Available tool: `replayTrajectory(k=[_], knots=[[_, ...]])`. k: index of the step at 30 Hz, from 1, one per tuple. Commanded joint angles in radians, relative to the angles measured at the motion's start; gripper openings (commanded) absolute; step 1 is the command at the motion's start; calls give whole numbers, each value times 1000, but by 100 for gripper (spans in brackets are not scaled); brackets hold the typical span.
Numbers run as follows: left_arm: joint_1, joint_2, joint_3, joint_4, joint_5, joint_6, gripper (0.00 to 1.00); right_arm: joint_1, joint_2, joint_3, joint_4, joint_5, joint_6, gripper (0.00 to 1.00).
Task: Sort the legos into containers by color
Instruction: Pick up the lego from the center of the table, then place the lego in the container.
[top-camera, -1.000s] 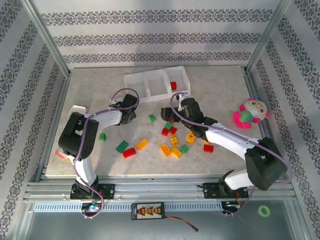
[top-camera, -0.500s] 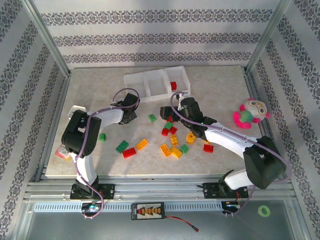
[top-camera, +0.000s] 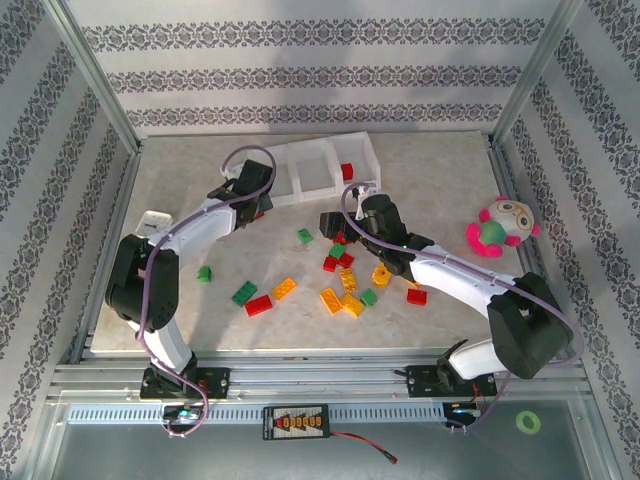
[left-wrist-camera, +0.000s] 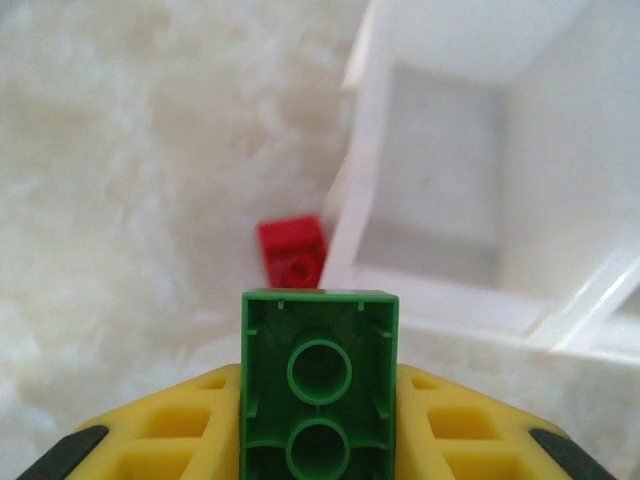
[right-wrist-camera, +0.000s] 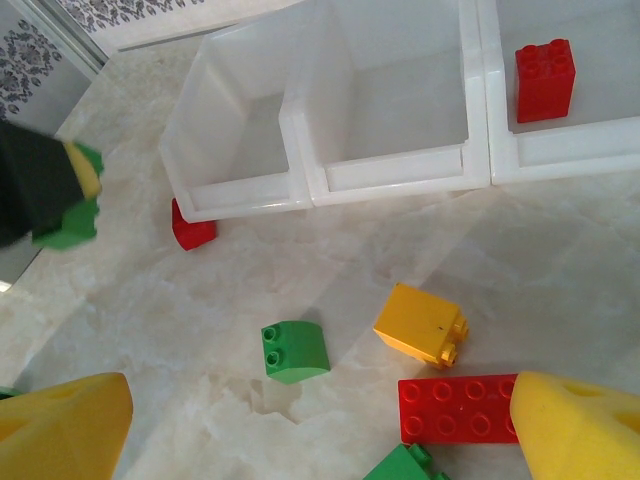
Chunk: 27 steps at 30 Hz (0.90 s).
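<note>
My left gripper will next move outward over the bottom of the empty end container (left-wrist-camera: 437, 160) and let go of the green lego (left-wrist-camera: 318, 370) there, because a red lego is in another container.
My left gripper (left-wrist-camera: 320, 425) is shut on a green lego (left-wrist-camera: 318, 370), held underside up just short of the left container's corner (left-wrist-camera: 352, 200); a red lego (left-wrist-camera: 292, 250) lies on the table against that corner. In the top view the left gripper (top-camera: 256, 193) hangs by the left end of the three joined white containers (top-camera: 288, 152). The right container holds a red lego (top-camera: 347, 171). My right gripper (top-camera: 333, 228) is open above loose legos: a curved green one (right-wrist-camera: 295, 350), an orange one (right-wrist-camera: 420, 325) and a flat red one (right-wrist-camera: 460, 408).
More red, green and orange legos (top-camera: 345, 290) lie scattered across the table's middle. A pink-and-green plush toy (top-camera: 500, 226) sits at the right. A small white box (top-camera: 152, 222) stands near the left edge. Metal frame posts border the table.
My left gripper has shut on the green lego and moved back from the table's middle toward the left container. The right arm has stayed still.
</note>
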Motion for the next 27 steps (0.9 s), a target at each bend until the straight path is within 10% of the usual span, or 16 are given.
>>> replayTrajectory(k=[1, 18, 27], knots=[[21, 89, 136, -52, -37, 116, 25, 15, -26, 3, 32, -14, 13, 97], [54, 545, 748, -289, 28, 220, 29, -69, -223, -105, -77, 69, -36, 96], [58, 530, 817, -311, 88, 248, 81, -86, -254, -101, -205, 130, -69, 95]])
